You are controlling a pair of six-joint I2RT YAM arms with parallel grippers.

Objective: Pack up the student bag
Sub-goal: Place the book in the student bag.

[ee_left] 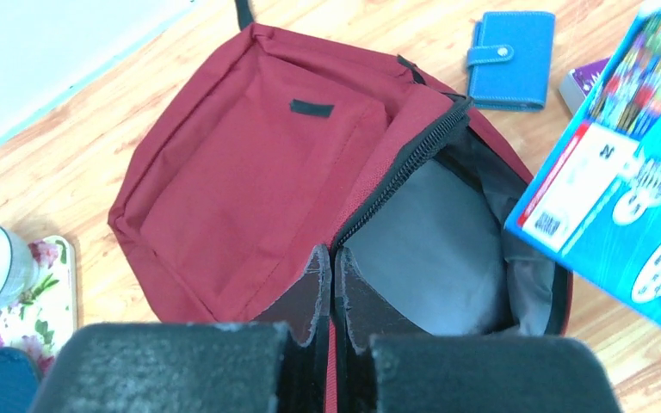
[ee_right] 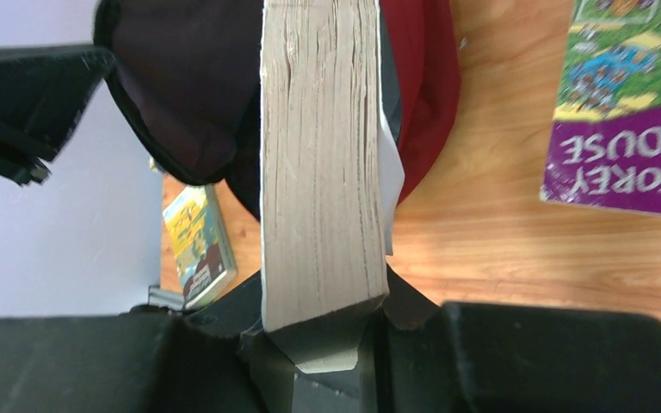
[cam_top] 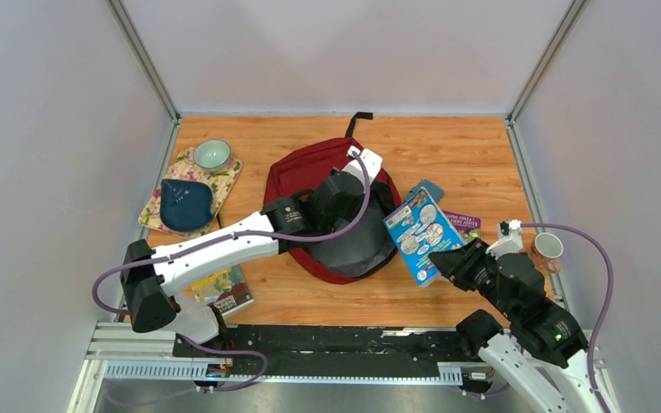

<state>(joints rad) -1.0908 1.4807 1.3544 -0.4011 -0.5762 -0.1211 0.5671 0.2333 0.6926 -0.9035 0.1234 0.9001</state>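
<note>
My right gripper holds the book. Next, it should carry the book to the left in the top view over the bag's held-open mouth (cam_top: 360,243), lower it inside and let it go.
The student bag (cam_top: 305,168) is a dark red backpack lying flat mid-table, its main zipper undone and the grey lining showing (ee_left: 447,232). My left gripper (cam_top: 342,200) (ee_left: 333,267) is shut on the red edge of the bag's opening, and a thin strip of fabric shows between the fingers. My right gripper (cam_top: 449,258) (ee_right: 327,331) is shut on a thick blue-covered book (cam_top: 420,231) (ee_right: 323,172). It holds the book tilted just right of the bag's open mouth, page edges toward the wrist camera.
A blue wallet (cam_top: 426,188) and a purple book (cam_top: 463,222) lie right of the bag, with a mug (cam_top: 548,247) near the right wall. On the left are a floral mat (cam_top: 224,181), a teal cup (cam_top: 212,155), a dark blue dish (cam_top: 185,204) and a yellow book (cam_top: 224,291).
</note>
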